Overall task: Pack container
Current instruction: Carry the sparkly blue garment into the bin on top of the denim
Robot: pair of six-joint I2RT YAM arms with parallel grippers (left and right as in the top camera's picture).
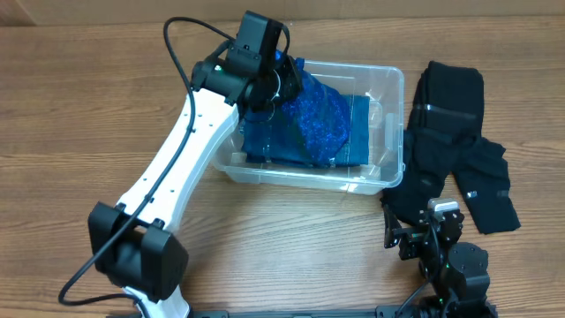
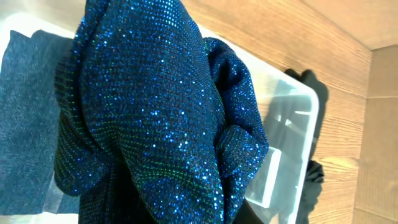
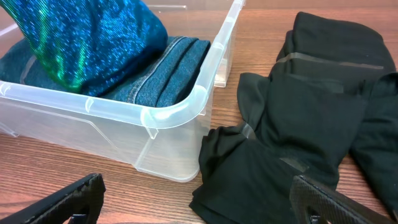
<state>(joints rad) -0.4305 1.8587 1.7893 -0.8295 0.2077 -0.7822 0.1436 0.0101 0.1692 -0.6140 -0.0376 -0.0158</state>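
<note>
The sparkly blue garment [image 1: 318, 110] still hangs over the folded blue denim [image 1: 265, 146]. I need to lower my left gripper into the bin onto that layer and let the garment go.
The clear plastic container [image 1: 387, 132] stands at the table's middle and holds folded blue denim [image 1: 265, 146]. My left gripper [image 1: 275, 84] is over the bin's far left corner, shut on a sparkly blue garment [image 1: 318, 110] that hangs into the bin. The garment fills the left wrist view [image 2: 155, 112], hiding the fingers; the bin's rim [image 2: 305, 124] shows to its right. My right gripper [image 1: 422, 231] is open and empty, low over the table by the bin's near right corner [image 3: 180, 115]. A black garment [image 1: 450, 132] lies spread right of the bin, also in the right wrist view [image 3: 311, 124].
The table is brown wood [image 1: 79, 106]. The left arm reaches from the front left base [image 1: 141, 256] diagonally across to the bin. The black garment touches the bin's right wall.
</note>
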